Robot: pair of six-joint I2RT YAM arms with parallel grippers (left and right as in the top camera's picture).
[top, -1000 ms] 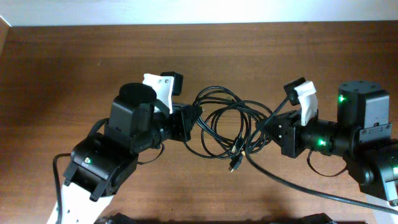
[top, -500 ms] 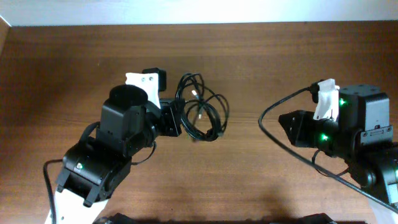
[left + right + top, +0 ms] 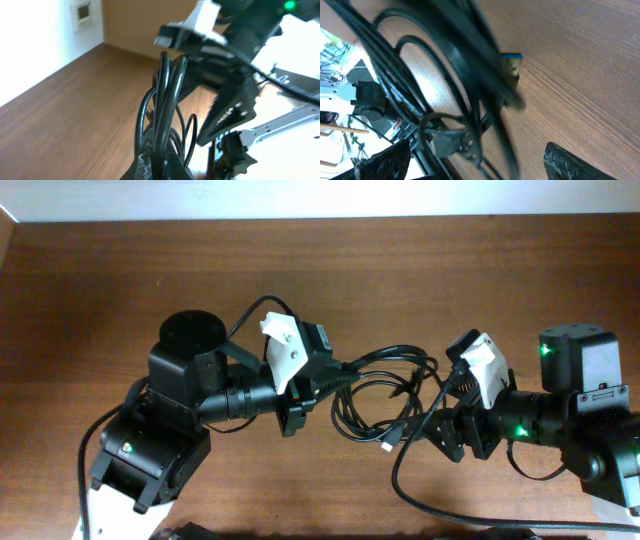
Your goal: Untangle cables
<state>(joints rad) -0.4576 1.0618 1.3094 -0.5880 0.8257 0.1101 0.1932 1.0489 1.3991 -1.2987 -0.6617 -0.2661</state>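
The cable loops hang bunched between the arms, so my left gripper moves to the left in the overhead view next. It will then release the end of the cables there and only afterwards return toward the loops, open.
The cables (image 3: 372,360) are a bundle of thin black loops held above the wooden table between the two arms. A metal-tipped plug (image 3: 388,445) hangs from them. My left gripper (image 3: 322,383) is shut on the bundle's left end. In the left wrist view the strands (image 3: 162,100) rise straight out of the shut left gripper (image 3: 159,164). My right gripper (image 3: 440,412) stands open at the bundle's right end. In the right wrist view the loops (image 3: 470,65) and a blue-tipped plug (image 3: 512,62) cross in front of the open right gripper (image 3: 480,162), its fingers (image 3: 575,165) far apart.
A thicker black robot wire (image 3: 400,480) curves from the right arm down toward the front edge. The brown table (image 3: 150,270) runs back to a white wall at the top. The right arm (image 3: 235,100) shows close ahead in the left wrist view.
My left gripper swung right, carrying the bundle toward the centre. The right gripper went from shut to open and moved left, so the loops now pass between its fingers.
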